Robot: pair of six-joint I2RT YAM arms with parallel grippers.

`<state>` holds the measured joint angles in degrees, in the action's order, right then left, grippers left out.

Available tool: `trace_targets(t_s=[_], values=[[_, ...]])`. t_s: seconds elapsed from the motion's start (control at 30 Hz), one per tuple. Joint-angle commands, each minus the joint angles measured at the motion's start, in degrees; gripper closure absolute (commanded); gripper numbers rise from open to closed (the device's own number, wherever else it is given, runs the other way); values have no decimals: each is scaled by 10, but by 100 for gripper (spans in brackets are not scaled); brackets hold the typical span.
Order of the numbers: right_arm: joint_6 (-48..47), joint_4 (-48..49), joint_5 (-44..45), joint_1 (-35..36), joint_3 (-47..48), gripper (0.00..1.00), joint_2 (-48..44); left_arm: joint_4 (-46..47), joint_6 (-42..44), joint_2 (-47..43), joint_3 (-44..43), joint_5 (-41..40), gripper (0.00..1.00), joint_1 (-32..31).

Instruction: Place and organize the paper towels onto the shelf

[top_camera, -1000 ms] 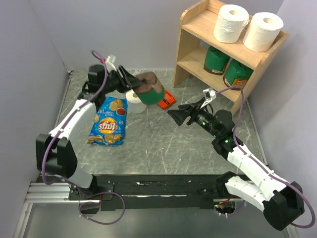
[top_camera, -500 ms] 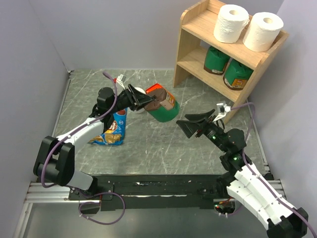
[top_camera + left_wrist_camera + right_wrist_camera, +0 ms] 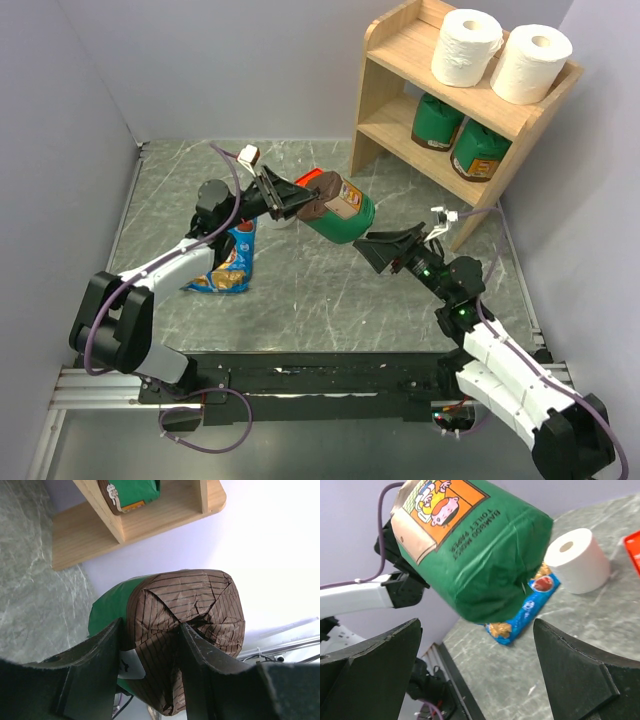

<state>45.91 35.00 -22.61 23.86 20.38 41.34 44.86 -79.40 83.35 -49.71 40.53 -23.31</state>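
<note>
The robot's left gripper occupies the toilet paper pack's brown paper end, so the right gripper needs to move toward the held pack's free green end (image 3: 360, 223) (image 3: 514, 580) before closing on the crumpled green wrapping there.
Two white paper towels (image 3: 466, 47) (image 3: 531, 63) stand on the top board of the wooden shelf (image 3: 400, 55). A third white paper towel roll (image 3: 577, 560) stands on the table by the chip bag; in the top view my left arm mostly hides it. My left gripper (image 3: 305, 205) (image 3: 150, 630) is shut on the brown paper end of a green toilet paper pack, held tilted in the air above mid-table. My right gripper (image 3: 378, 250) (image 3: 476, 625) is open just right of and below that green toilet paper pack, not touching it.
Two more green toilet paper packs sit on the shelf's lower tier. A blue chip bag (image 3: 225, 262) (image 3: 530, 607) lies on the table at the left, a red packet (image 3: 312, 178) behind the held toilet paper pack. Walls close in on both sides.
My left arm has carried the green toilet paper pack a little right and forward, toward the right gripper. The right arm drew back, then reached in under the toilet paper pack, jaws staying open.
</note>
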Motion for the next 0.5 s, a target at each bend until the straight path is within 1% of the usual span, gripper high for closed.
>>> trace_targets(t_s=[0.0, 0.1, 0.23, 0.37, 0.47], values=[[33, 119, -40, -2, 22, 0, 28, 43, -9, -14, -18, -1, 50, -11], [36, 167, -56, -3, 26, 1, 49, 48, -11, -8, -17, -3, 50, -21], [37, 195, -73, -3, 32, 2, 61, 70, -23, 2, -6, -5, 50, -37], [37, 205, -97, -3, 41, 7, 73, 114, -41, 23, 4, -1, 48, -46], [44, 228, -107, -3, 38, 11, 81, 121, -42, 37, 4, 0, 47, -59]])
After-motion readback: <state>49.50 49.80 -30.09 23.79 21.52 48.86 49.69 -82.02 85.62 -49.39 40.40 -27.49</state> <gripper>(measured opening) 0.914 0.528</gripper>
